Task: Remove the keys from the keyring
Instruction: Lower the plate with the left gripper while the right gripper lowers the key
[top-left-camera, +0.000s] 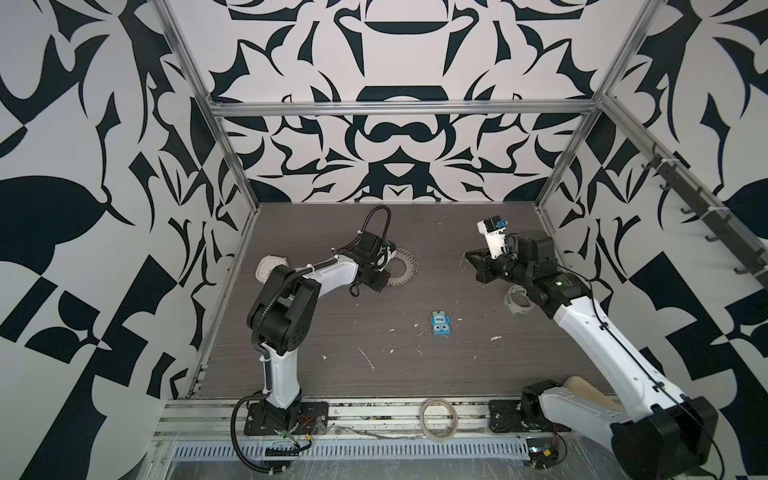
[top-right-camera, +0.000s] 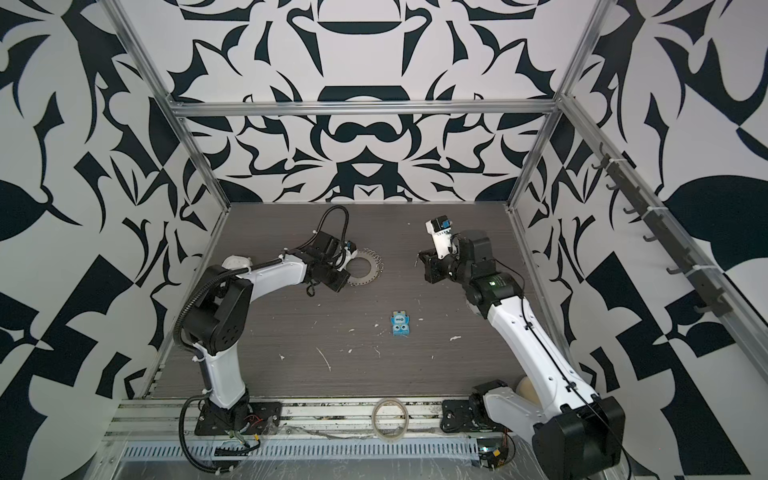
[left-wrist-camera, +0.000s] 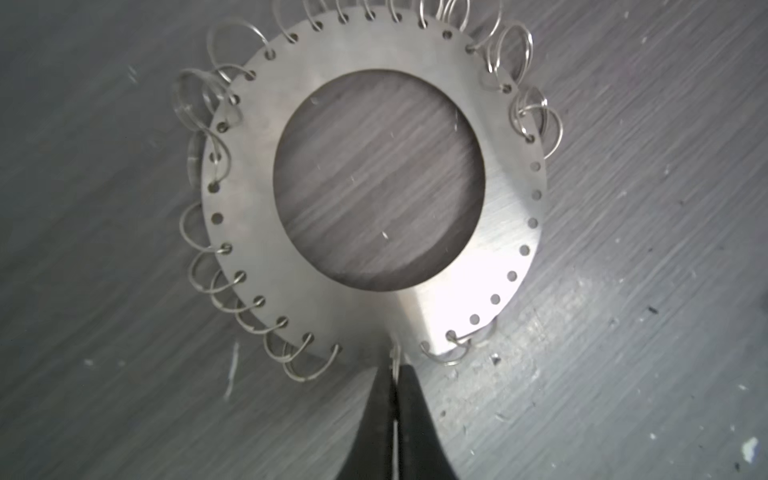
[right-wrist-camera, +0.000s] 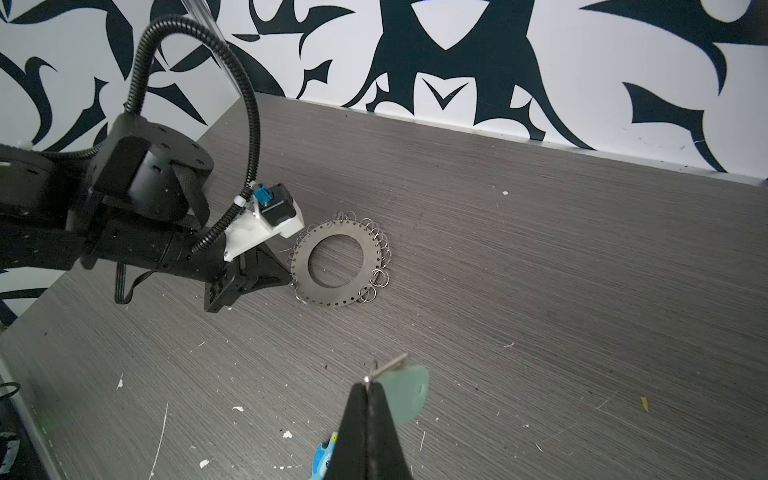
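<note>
The key already hangs apart from the disc, so next I need to tilt my right gripper down, lower it to the bare tabletop between disc and tape roll and let go of the key.
The keyring (left-wrist-camera: 249, 174) is a flat grey metal disc with a wide central hole and many small wire rings along its rim. It lies on the dark table about midway across in both top views (top-left-camera: 404, 272) (top-right-camera: 368, 270) and shows in the right wrist view (right-wrist-camera: 336, 266). My left gripper (left-wrist-camera: 395, 370) (right-wrist-camera: 289, 277) sits at the disc's edge, jaws pressed together on one wire ring. My right gripper (right-wrist-camera: 368, 380) (top-left-camera: 466, 253) hovers to the right, apart from the disc, shut on the metal link of a pale green oval key (right-wrist-camera: 409, 392).
A blue packet with cartoon eyes (top-left-camera: 440, 324) (top-right-camera: 401, 325) lies mid-table among white flecks. A translucent tape roll (top-left-camera: 515, 301) sits under the right arm. A beige tape ring (top-left-camera: 438, 417) rests on the front rail. A white container (top-left-camera: 270, 266) stands behind the left arm.
</note>
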